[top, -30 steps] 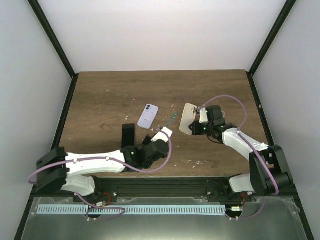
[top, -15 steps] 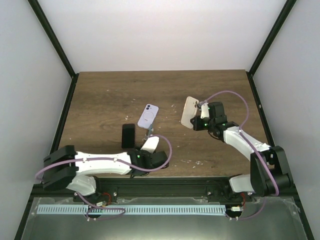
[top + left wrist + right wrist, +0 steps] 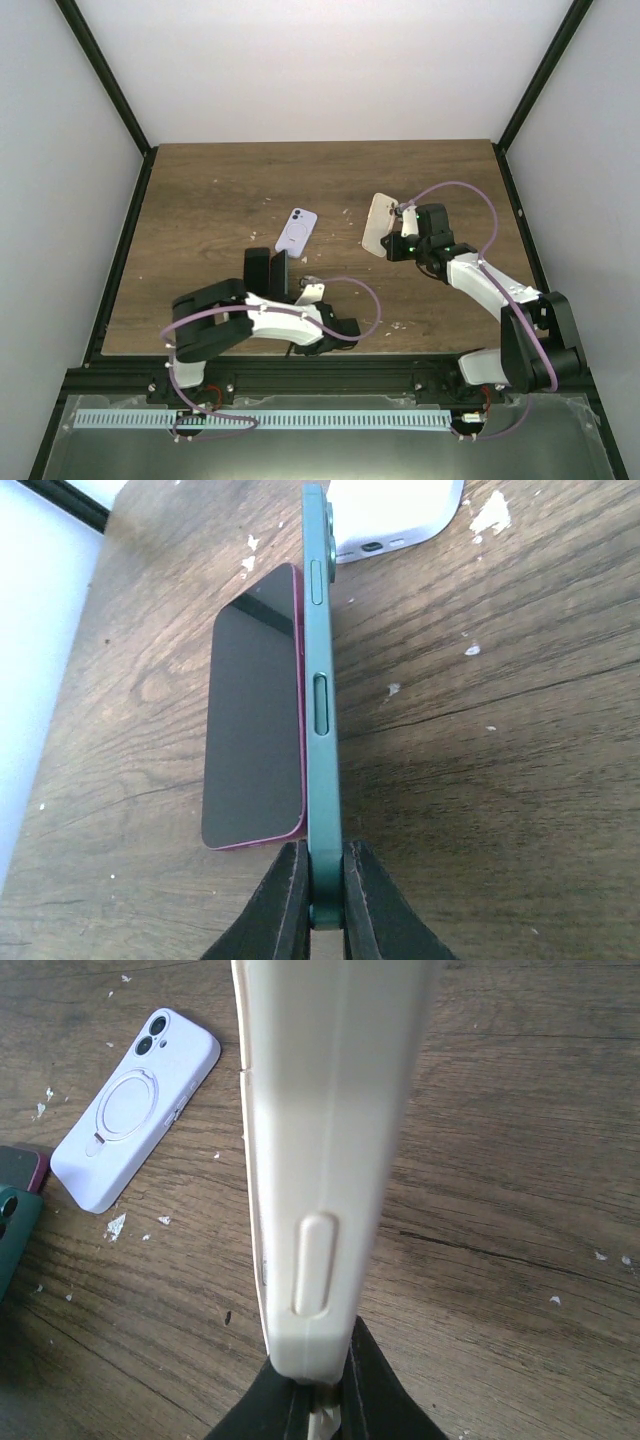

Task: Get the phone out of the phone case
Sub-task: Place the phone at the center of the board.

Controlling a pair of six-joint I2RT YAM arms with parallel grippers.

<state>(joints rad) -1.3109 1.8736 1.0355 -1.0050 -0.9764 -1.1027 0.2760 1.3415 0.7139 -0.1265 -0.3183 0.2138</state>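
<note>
My left gripper needs to lower and shift to the left in the top view against the maroon phone's facing edge (image 3: 269,271) (image 3: 300,695), then release, since the green phone is already bare.
My left gripper (image 3: 325,900) is shut on the lower end of a green phone (image 3: 320,680), held on its edge with its side buttons facing the camera. In the top view this gripper (image 3: 290,286) is at the table's front middle, with the green phone (image 3: 279,268) upright. My right gripper (image 3: 320,1392) is shut on the end of a cream phone case (image 3: 330,1110), held up on edge above the table. In the top view the right gripper (image 3: 398,243) holds the cream case (image 3: 378,224) right of centre. I cannot tell whether anything is inside the case.
A maroon phone (image 3: 255,720) lies screen-up just left of the green phone, also seen in the top view (image 3: 257,269). A lavender case with a ring stand (image 3: 296,231) lies at mid-table and shows in the right wrist view (image 3: 135,1105). White crumbs dot the wood.
My left arm has pulled back and swung left, carrying the green phone away from the cream case to beside the maroon phone. My right gripper raised the cream case slightly, then held still.
</note>
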